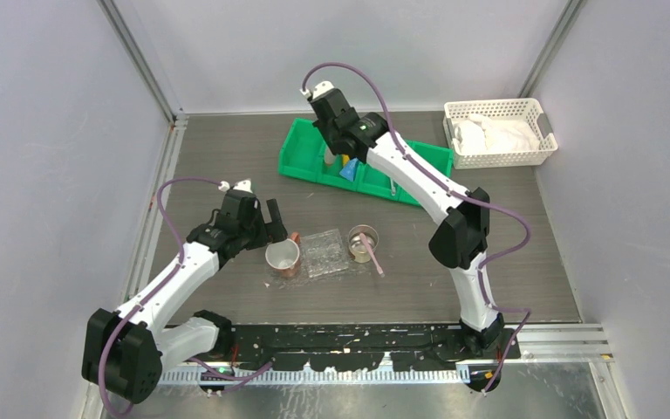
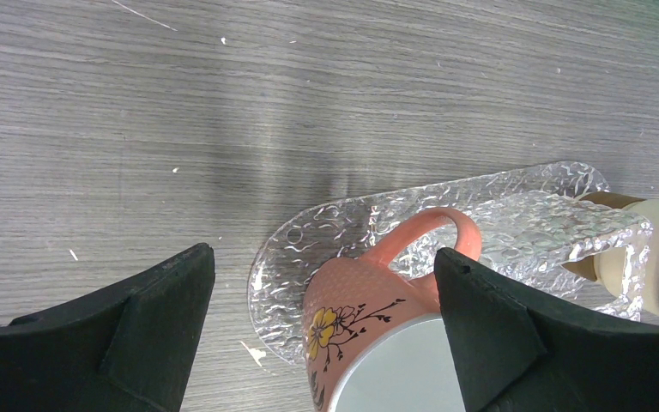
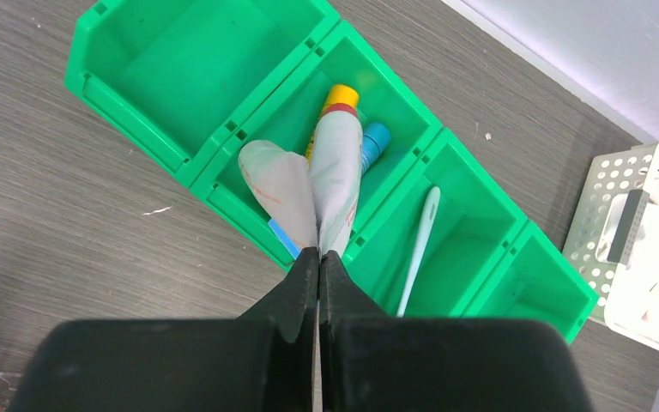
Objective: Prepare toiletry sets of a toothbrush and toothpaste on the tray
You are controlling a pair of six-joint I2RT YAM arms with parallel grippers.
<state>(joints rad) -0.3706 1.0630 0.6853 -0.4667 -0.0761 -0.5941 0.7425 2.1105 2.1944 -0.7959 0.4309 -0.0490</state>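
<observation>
My right gripper is above the green bin's section with the blue cap (image 1: 346, 165) (image 3: 376, 137), so next it should move down toward it and release the white tube's flat end there.
My right gripper (image 3: 318, 255) is shut on the flat end of a white toothpaste tube with a red cap (image 3: 336, 167), held over the green bin (image 3: 180, 94). A second pale flat tube end (image 3: 279, 184) sits against it on the left; I cannot tell if it is pinched too. A yellow tube tip (image 3: 341, 93) and a blue cap (image 3: 376, 137) show behind. A pale blue toothbrush (image 3: 418, 245) lies in the neighbouring compartment. The clear crinkly tray (image 1: 325, 253) lies mid-table. A pink toothbrush (image 1: 372, 258) stands in a tan cup (image 1: 363, 240). My left gripper (image 2: 324, 260) is open near a pink flowered cup (image 2: 369, 309).
The pink cup (image 1: 282, 256) stands at the tray's left end (image 2: 309, 232), the tan cup (image 2: 643, 249) at its right end. The green four-compartment bin (image 1: 305, 153) sits at the back centre. A white lattice basket (image 1: 497, 131) with white items stands at the back right.
</observation>
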